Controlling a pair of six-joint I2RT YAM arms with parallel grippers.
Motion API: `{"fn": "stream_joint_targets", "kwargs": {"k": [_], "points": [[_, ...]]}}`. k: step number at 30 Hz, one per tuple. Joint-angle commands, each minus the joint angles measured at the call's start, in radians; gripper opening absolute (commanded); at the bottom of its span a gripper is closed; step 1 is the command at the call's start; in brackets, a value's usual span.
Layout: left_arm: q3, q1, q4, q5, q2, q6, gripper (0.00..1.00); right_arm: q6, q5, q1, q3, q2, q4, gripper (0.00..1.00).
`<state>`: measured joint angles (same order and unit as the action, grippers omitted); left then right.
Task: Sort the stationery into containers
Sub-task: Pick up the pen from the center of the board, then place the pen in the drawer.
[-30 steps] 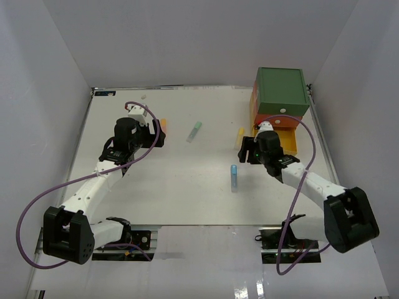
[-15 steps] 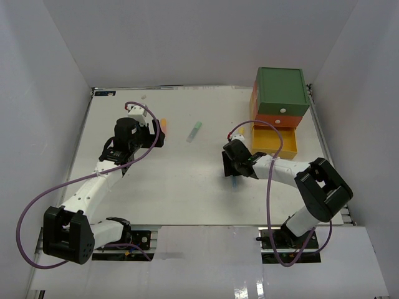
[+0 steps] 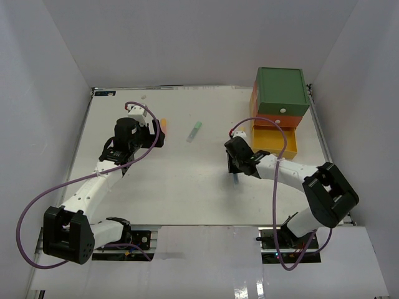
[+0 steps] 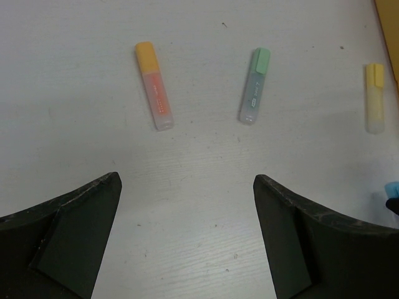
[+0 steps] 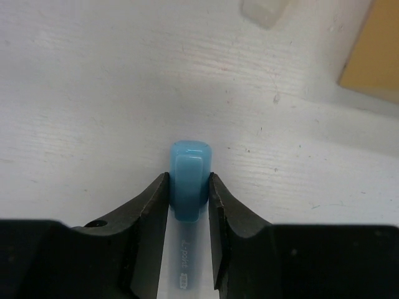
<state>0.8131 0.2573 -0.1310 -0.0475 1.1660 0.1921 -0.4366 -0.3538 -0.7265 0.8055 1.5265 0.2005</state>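
Note:
The blue highlighter [image 3: 236, 181] will be lifted by my right gripper next. My right gripper will then turn as it moves outward, over the inside of the open yellow drawer.
My right gripper [image 5: 189, 177] is shut on the cap end of a blue highlighter [image 5: 189, 159] that lies on the white table; in the top view the gripper [image 3: 235, 168] covers its far end and the highlighter [image 3: 236, 181] sticks out towards me. My left gripper [image 4: 187, 180] is open and empty above bare table, short of an orange highlighter [image 4: 154, 85] and a green highlighter [image 4: 255, 85]. A yellow highlighter [image 4: 374, 98] lies farther right. The green [image 3: 282, 90], orange-red [image 3: 279, 118] and yellow [image 3: 274, 143] drawers stack at the back right; the yellow one is pulled open.
White walls close in the table on the left, back and right. The open yellow drawer's corner [image 5: 374, 56] is just right of and beyond my right gripper. The pale end of the yellow highlighter [image 5: 267, 9] lies just ahead of it.
My right arm swung left from the open yellow drawer to the blue highlighter and its jaws now grip the cap. The left arm has not moved.

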Motion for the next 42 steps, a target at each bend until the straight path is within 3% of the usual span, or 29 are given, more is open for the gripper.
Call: {"fn": "stream_joint_targets", "kwargs": {"k": [1, 8, 11, 17, 23, 28, 31, 42], "points": [[0.034, 0.002, -0.004, 0.008, -0.009, 0.001, 0.98, -0.002, -0.007, 0.027, 0.083, -0.104, -0.007, 0.24], [0.034, 0.002, -0.004, 0.011, -0.009, 0.001, 0.98, -0.072, -0.016, 0.272, 0.063, -0.284, -0.076, 0.21], [0.034, 0.002, -0.004, 0.011, -0.009, 0.001, 0.98, -0.149, 0.012, 0.451, 0.021, -0.331, -0.142, 0.2], [0.034, 0.002, -0.005, 0.011, -0.005, 0.001, 0.98, -0.333, 0.049, 0.637, 0.003, -0.318, -0.239, 0.18], [0.034, 0.002, -0.007, 0.014, -0.005, 0.001, 0.98, -0.468, 0.036, 0.697, 0.008, -0.253, -0.283, 0.16], [0.037, 0.002, -0.007, 0.011, -0.008, 0.001, 0.98, -0.559, 0.013, 0.714, 0.018, -0.192, -0.286, 0.21], [0.037, 0.002, -0.009, 0.012, -0.012, 0.001, 0.98, -0.574, 0.003, 0.714, 0.023, -0.164, -0.288, 0.3], [0.038, 0.002, -0.007, 0.008, -0.017, 0.001, 0.98, -0.553, 0.062, 0.714, 0.0, -0.124, -0.303, 0.48]]}}
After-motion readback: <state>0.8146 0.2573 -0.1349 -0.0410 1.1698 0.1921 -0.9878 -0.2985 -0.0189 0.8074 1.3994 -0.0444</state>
